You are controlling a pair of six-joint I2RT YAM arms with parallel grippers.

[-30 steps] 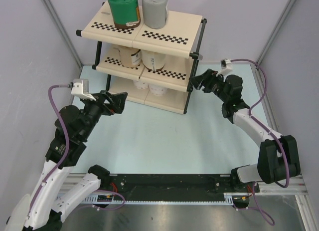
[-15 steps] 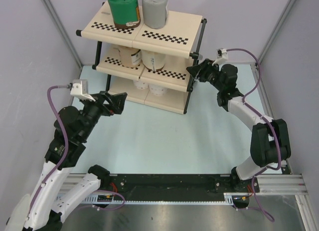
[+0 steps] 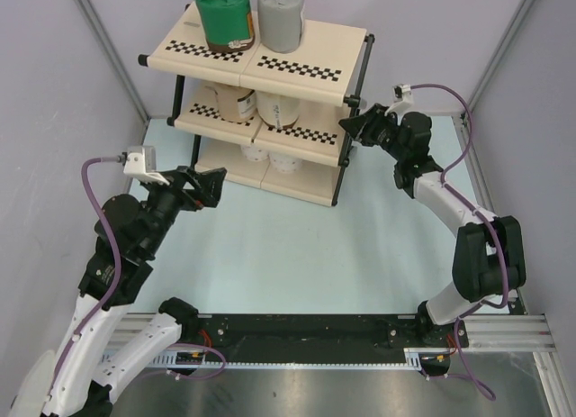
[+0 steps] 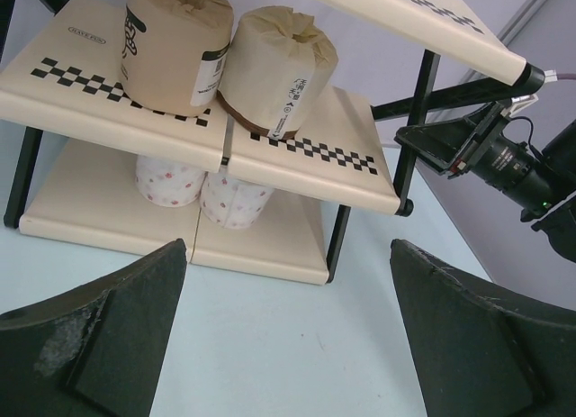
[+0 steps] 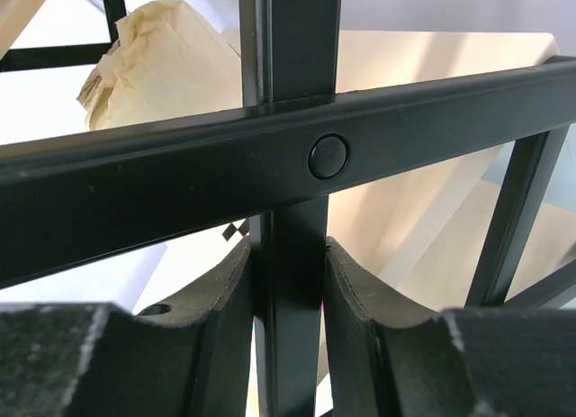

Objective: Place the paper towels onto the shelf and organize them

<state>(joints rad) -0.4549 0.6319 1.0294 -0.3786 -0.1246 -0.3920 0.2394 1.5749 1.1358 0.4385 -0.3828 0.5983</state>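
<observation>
The shelf (image 3: 306, 52) stands far back, so my right gripper should pull the black upright post (image 5: 290, 39) back and to the right in the top view.
The shelf (image 3: 306, 52) stands at the back of the table. A green roll (image 3: 222, 16) and a grey roll (image 3: 280, 16) stand on its top tier. Two tan rolls (image 4: 166, 43) (image 4: 274, 70) sit on the middle tier and two white rolls (image 4: 169, 180) (image 4: 236, 201) on the bottom tier. My right gripper (image 3: 349, 131) is at the shelf's right end, and in the right wrist view its fingers (image 5: 225, 300) are shut on a black upright post (image 5: 290, 39). My left gripper (image 3: 211, 185) is open and empty, in front of the shelf's left end and apart from it.
A black crossbar (image 5: 180, 183) of the shelf runs across the right wrist view, with a tan roll (image 5: 162, 66) behind it. Grey walls close in both sides. The arms' black base rail (image 3: 297, 331) lies along the near edge.
My right arm has swung up and left towards the shelf, and its gripper now sits on the front right post. The left arm has barely moved.
</observation>
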